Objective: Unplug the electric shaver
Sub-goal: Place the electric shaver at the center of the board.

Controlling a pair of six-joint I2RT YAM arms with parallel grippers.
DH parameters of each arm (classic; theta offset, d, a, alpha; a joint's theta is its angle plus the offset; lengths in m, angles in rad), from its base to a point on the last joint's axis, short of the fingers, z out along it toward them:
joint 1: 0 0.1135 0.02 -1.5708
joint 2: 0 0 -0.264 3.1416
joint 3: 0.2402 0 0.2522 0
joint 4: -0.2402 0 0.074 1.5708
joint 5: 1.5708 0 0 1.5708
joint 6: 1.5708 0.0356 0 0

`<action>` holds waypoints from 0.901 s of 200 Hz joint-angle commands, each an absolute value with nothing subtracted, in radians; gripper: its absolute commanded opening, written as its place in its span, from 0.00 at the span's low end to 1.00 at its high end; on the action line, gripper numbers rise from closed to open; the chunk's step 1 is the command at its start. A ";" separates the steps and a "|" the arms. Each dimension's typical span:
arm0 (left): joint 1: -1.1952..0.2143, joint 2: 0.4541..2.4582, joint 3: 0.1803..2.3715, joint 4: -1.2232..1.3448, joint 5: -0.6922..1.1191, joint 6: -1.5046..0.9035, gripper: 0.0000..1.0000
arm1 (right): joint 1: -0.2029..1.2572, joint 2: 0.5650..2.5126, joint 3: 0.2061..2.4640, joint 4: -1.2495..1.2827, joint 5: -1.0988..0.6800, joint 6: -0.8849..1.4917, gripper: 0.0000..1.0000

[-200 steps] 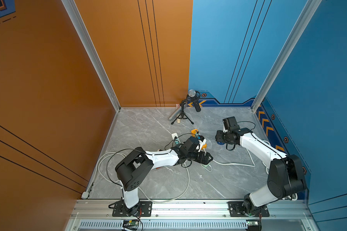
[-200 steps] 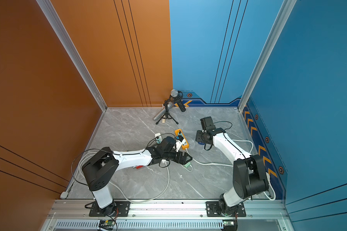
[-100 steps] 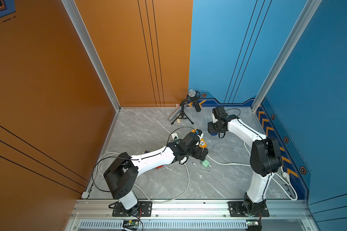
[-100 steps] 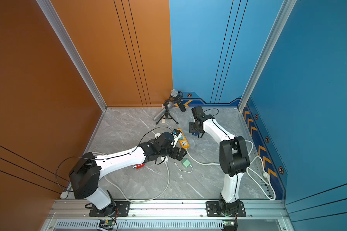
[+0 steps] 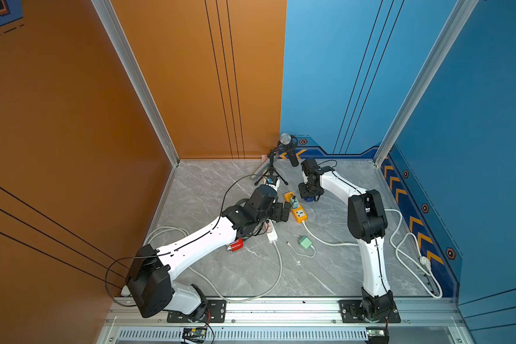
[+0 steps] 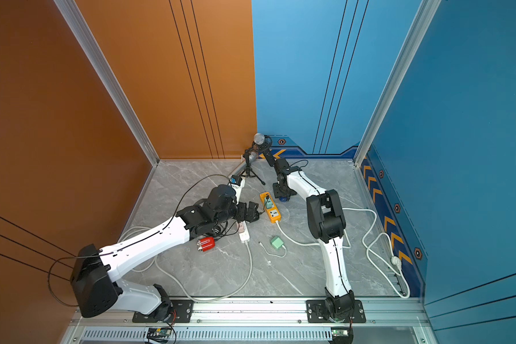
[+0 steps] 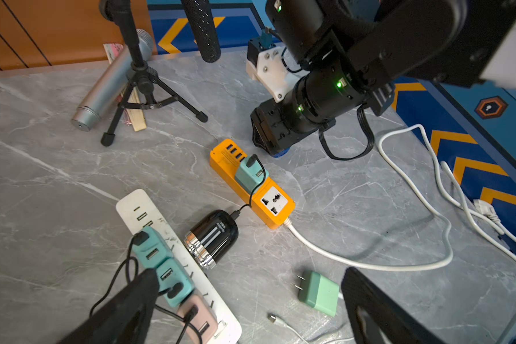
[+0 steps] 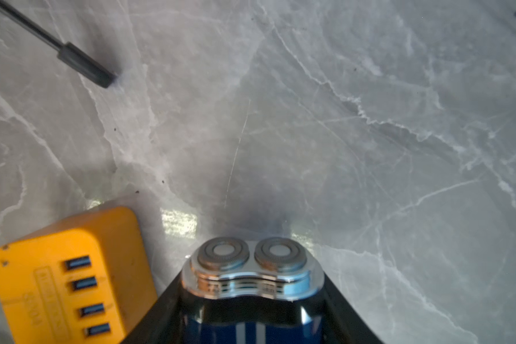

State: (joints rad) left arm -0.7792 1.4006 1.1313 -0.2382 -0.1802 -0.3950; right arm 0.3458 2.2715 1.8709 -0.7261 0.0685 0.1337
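Observation:
I should lower the blue shaver with my right gripper to the bare table [image 5: 312, 202] beside the orange power strip and let go of it there, because that part of the table is clear of cables.
A blue electric shaver [image 8: 251, 268] with two round silver heads sits between my right gripper's black fingers. That right gripper [image 8: 251, 312] is shut on it and points down at the floor, beside the far end of the orange power strip [image 8: 66, 277]. In both top views only a blue tip of the shaver [image 5: 309, 199] shows under the right gripper [image 6: 283, 196]. No cable on the shaver is visible. My left gripper [image 7: 251, 303] is open and hangs well above the floor between the white power strip [image 7: 173, 253] and a loose green charger [image 7: 319, 293].
A black chrome-ended device [image 7: 212, 238] lies between the strips, cabled to a teal adapter [image 7: 251, 175] in the orange strip. A microphone tripod [image 5: 270, 172], silver cylinder [image 7: 108, 86], red item [image 5: 235, 245] and white cables [image 5: 399, 238] lie around.
My right arm swung toward the back wall with the shaver and now holds it low by the orange strip's far end. My left arm stretched out and its gripper shifted slightly toward the back.

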 commanded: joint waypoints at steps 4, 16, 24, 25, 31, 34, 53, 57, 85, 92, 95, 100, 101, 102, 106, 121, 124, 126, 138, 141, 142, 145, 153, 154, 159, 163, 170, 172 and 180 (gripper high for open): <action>-0.761 1.356 1.086 -0.276 -0.224 -0.419 0.99 | 0.339 2.304 1.924 -0.784 0.113 0.108 0.54; -0.758 1.344 1.074 -0.279 -0.232 -0.422 0.99 | 0.337 2.315 1.931 -0.791 0.123 0.104 0.55; -0.756 1.336 1.069 -0.282 -0.234 -0.423 0.99 | 0.333 2.319 1.934 -0.794 0.127 0.106 0.55; -0.756 1.336 1.069 -0.282 -0.234 -0.423 0.99 | 0.333 2.321 1.934 -0.794 0.127 0.106 0.55; -0.755 1.332 1.065 -0.286 -0.239 -0.425 0.99 | 0.329 2.325 1.934 -0.797 0.127 0.108 0.55; -0.754 1.329 1.063 -0.287 -0.241 -0.426 0.99 | 0.328 2.327 1.935 -0.797 0.126 0.110 0.56; -0.748 1.323 1.053 -0.294 -0.244 -0.432 0.99 | 0.321 2.341 1.945 -0.810 0.111 0.113 0.59; -0.747 1.322 1.052 -0.295 -0.244 -0.433 0.99 | 0.321 2.344 1.946 -0.813 0.110 0.113 0.61; -0.739 1.323 1.051 -0.308 -0.246 -0.436 0.99 | 0.318 2.353 1.954 -0.825 0.084 0.119 0.71; -0.737 1.322 1.051 -0.310 -0.246 -0.437 0.99 | 0.318 2.353 1.954 -0.828 0.082 0.125 0.73; -0.736 1.323 1.051 -0.311 -0.246 -0.436 0.99 | 0.316 2.353 1.954 -0.829 0.081 0.126 0.74; -0.734 1.322 1.050 -0.311 -0.245 -0.437 0.99 | 0.317 2.352 1.954 -0.831 0.081 0.130 0.76; -0.734 1.322 1.050 -0.311 -0.244 -0.437 0.99 | 0.317 2.352 1.954 -0.831 0.081 0.130 0.76; -0.733 1.321 1.049 -0.311 -0.244 -0.437 0.99 | 0.317 2.352 1.954 -0.831 0.082 0.132 0.77; -0.731 1.321 1.049 -0.310 -0.244 -0.437 0.99 | 0.317 2.352 1.954 -0.833 0.083 0.135 0.78; -0.729 1.319 1.049 -0.312 -0.241 -0.437 0.99 | 0.315 2.341 1.954 -0.833 0.090 0.146 0.82; -0.729 1.319 1.049 -0.313 -0.239 -0.437 0.99 | 0.313 2.338 1.954 -0.832 0.093 0.148 0.83; -0.729 1.317 1.049 -0.313 -0.240 -0.436 0.99 | 0.313 2.335 1.955 -0.833 0.094 0.149 0.83; -0.724 1.313 1.049 -0.313 -0.240 -0.436 0.99 | 0.309 2.311 1.960 -0.832 0.098 0.156 0.84; -0.723 1.313 1.049 -0.313 -0.240 -0.435 0.99 | 0.307 2.306 1.960 -0.833 0.100 0.159 0.84; -0.723 1.313 1.049 -0.313 -0.240 -0.435 0.99 | 0.306 2.298 1.960 -0.833 0.103 0.161 0.85; -0.720 1.310 1.049 -0.313 -0.239 -0.435 0.99 | 0.305 2.294 1.961 -0.833 0.105 0.163 0.85; -0.712 1.306 1.049 -0.313 -0.237 -0.435 0.99 | 0.300 2.265 1.961 -0.833 0.109 0.171 0.85; -0.710 1.306 1.049 -0.313 -0.236 -0.435 0.99 | 0.300 2.260 1.961 -0.832 0.109 0.171 0.85; -0.703 1.306 1.051 -0.313 -0.231 -0.437 0.99 | 0.296 2.239 1.956 -0.833 0.110 0.175 0.85; -0.696 1.305 1.051 -0.313 -0.224 -0.437 0.99 | 0.293 2.221 1.952 -0.833 0.109 0.179 0.85; -0.683 1.304 1.053 -0.313 -0.211 -0.439 0.99 | 0.291 2.182 1.939 -0.832 0.110 0.182 0.85; -0.680 1.304 1.054 -0.313 -0.208 -0.439 0.99 | 0.290 2.170 1.934 -0.833 0.109 0.181 0.85; -0.663 1.305 1.055 -0.313 -0.193 -0.440 0.99 | 0.291 2.122 1.909 -0.833 0.111 0.179 0.85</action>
